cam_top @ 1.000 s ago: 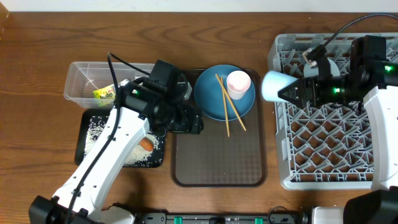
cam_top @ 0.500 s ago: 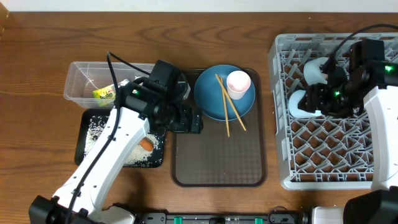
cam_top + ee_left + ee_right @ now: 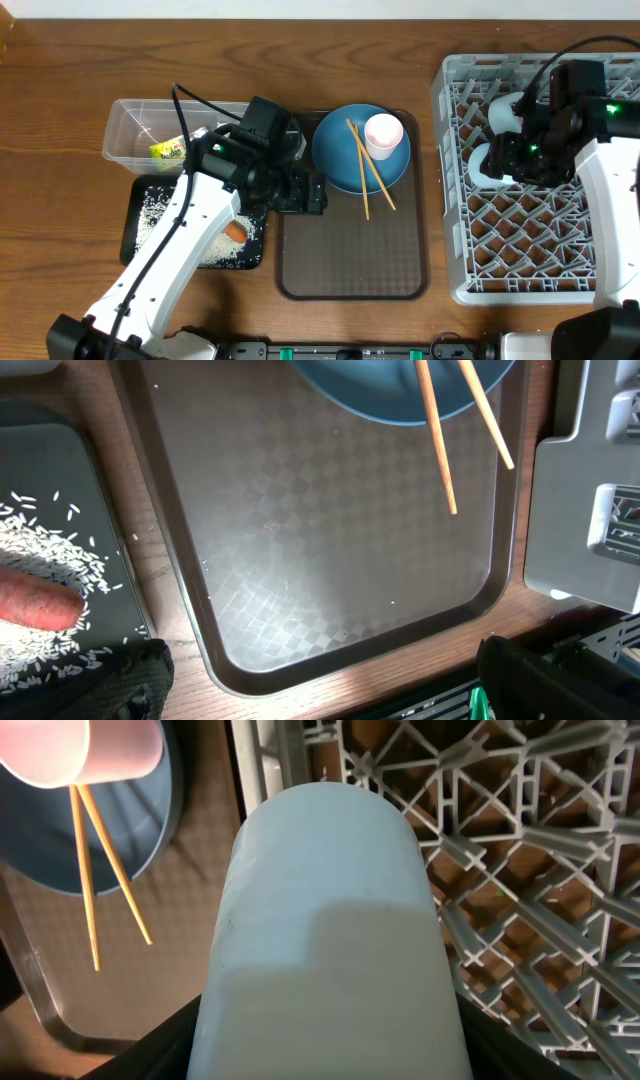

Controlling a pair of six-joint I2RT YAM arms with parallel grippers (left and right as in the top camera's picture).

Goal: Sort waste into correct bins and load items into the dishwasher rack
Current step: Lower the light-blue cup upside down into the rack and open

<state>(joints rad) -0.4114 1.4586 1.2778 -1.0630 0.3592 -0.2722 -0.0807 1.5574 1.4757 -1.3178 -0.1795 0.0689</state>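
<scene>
My right gripper lowers onto the grey rack's wires beside the rack's edge facing the brown tray next, since that spot before the white bowl [image 3: 505, 112] stands free.
My right gripper [image 3: 503, 160] is shut on the light blue cup [image 3: 482, 165] and holds it on its side over the left part of the grey dishwasher rack [image 3: 520, 250]. The cup fills the right wrist view [image 3: 330, 920]. A second pale cup [image 3: 505, 112] sits in the rack just behind it. My left gripper [image 3: 305, 192] is open and empty over the left edge of the brown tray. The blue plate [image 3: 340, 160] carries the pink cup [image 3: 384, 133] and two chopsticks [image 3: 362, 180]. The clear tub [image 3: 130, 135] holds the yellow-green wrapper [image 3: 168, 150]. The black tray [image 3: 140, 240] holds rice [image 3: 155, 210] and the carrot [image 3: 235, 232].
The brown serving tray [image 3: 350, 260] lies between the bins and the rack, with the plate at its far end. The left wrist view shows its bare floor [image 3: 330, 560], the chopstick tips [image 3: 445, 460] and the carrot [image 3: 35, 605]. The left arm crosses above the black tray.
My right gripper has carried the light blue cup from the rack's left rim rightward into the rack and turned it. The left arm has not moved.
</scene>
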